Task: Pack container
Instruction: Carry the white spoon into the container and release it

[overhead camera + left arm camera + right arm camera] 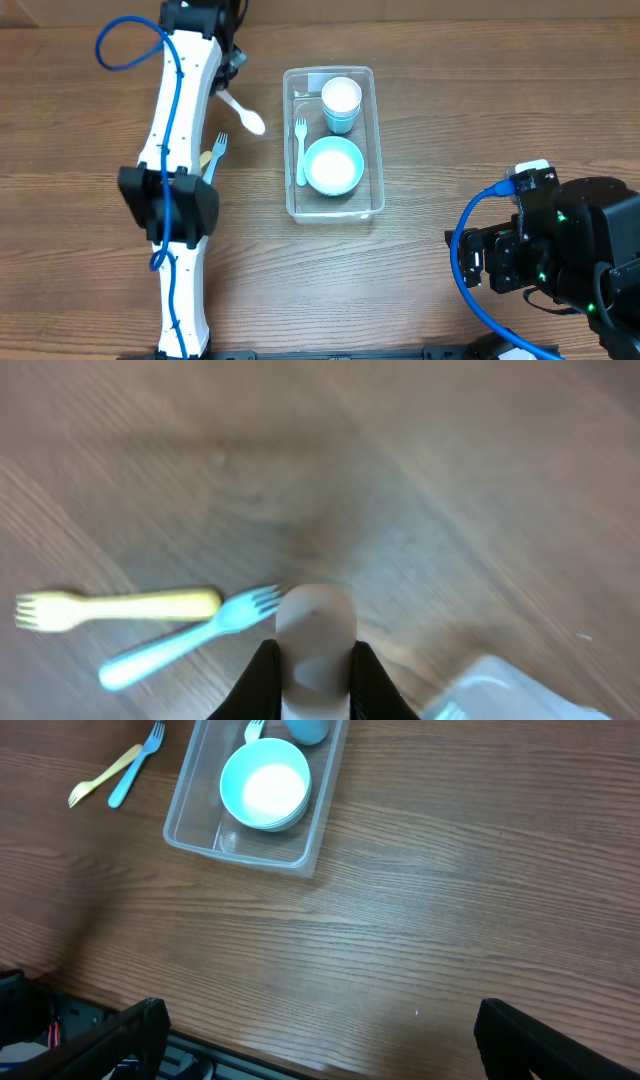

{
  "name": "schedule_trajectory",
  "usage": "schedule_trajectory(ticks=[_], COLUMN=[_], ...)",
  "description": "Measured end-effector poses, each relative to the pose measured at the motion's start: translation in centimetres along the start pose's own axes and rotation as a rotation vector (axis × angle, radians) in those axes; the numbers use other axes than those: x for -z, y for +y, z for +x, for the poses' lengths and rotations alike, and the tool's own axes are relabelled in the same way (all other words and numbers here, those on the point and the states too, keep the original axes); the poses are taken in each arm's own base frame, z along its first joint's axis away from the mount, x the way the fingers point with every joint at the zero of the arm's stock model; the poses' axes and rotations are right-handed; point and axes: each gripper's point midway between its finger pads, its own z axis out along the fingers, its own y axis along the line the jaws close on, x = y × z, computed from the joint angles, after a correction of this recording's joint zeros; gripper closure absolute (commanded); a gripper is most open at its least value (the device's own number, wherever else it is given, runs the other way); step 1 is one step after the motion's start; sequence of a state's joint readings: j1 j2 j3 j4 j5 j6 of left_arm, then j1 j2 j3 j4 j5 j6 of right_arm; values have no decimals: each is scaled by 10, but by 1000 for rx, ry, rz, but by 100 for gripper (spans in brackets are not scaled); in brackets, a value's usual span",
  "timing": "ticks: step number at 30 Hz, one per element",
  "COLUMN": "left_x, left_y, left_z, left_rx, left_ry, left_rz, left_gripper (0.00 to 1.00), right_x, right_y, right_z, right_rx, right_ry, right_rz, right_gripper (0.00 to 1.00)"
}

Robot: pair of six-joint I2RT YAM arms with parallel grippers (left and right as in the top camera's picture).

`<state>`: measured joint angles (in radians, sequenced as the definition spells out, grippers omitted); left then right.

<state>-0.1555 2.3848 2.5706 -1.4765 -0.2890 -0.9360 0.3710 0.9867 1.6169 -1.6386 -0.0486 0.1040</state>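
Note:
My left gripper should carry the white spoon (243,113) across and lower it beside the teal fork (300,150): the container's below my gripper, to its right in the overhead view.
The clear rectangular container (332,210) sits at the table's middle and holds a teal bowl (333,165), a teal cup (341,103) and a teal fork (300,150). It also shows in the right wrist view (190,845). My left gripper (313,665) is shut on a white spoon (243,113), held above the table to the container's left. A blue fork (215,155) and a yellow fork (110,606) lie on the wood near it. My right gripper (320,1030) is open and empty, at the table's near right edge.
The left arm (180,180) stretches along the table's left side over the two loose forks. The right arm's base (560,250) fills the near right corner. Bare wood lies between the container and the right gripper.

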Motion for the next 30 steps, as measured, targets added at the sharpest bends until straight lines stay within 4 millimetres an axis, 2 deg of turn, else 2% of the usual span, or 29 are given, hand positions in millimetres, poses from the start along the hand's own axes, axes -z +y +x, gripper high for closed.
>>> schedule_trajectory(ticks=[2, 4, 5, 8, 10, 11, 17, 19, 21, 22, 23, 26, 29, 30], left_x=[30, 57, 67, 91, 98, 97, 5, -8, -10, -9, -9, -9, -8, -6], left_y=[-16, -43, -60, -104, -116, -117, -103, -99, -96, -95, -93, -91, -90, -90], left_z=[-16, -15, -3, 57, 85, 90, 130, 137, 140, 140, 141, 141, 142, 140], left_rx=[-103, -291, -407, -697, -765, -765, -737, -731, -723, -717, -712, -706, -694, -692], left_ry=[-88, -168, -191, -204, -162, -137, 90, 123, 137, 142, 147, 153, 157, 153], left_rz=[95, 187, 221, 309, 370, 381, 220, 193, 181, 176, 171, 164, 160, 163], left_gripper=[96, 96, 96, 96, 96, 96, 96, 96, 96, 82, 42, 34, 14, 13], right_x=[0, 0, 0, 0, 0, 0, 0, 0, 0, 0, 0, 0, 0, 0], right_y=[0, 0, 0, 0, 0, 0, 0, 0, 0, 0, 0, 0, 0, 0], right_z=[0, 0, 0, 0, 0, 0, 0, 0, 0, 0, 0, 0, 0, 0], right_rx=[0, 0, 0, 0, 0, 0, 0, 0, 0, 0, 0, 0, 0, 0], right_ry=[0, 0, 0, 0, 0, 0, 0, 0, 0, 0, 0, 0, 0, 0], right_rz=[0, 0, 0, 0, 0, 0, 0, 0, 0, 0, 0, 0, 0, 0], right_gripper=[0, 0, 0, 0, 0, 0, 0, 0, 0, 0, 0, 0, 0, 0])
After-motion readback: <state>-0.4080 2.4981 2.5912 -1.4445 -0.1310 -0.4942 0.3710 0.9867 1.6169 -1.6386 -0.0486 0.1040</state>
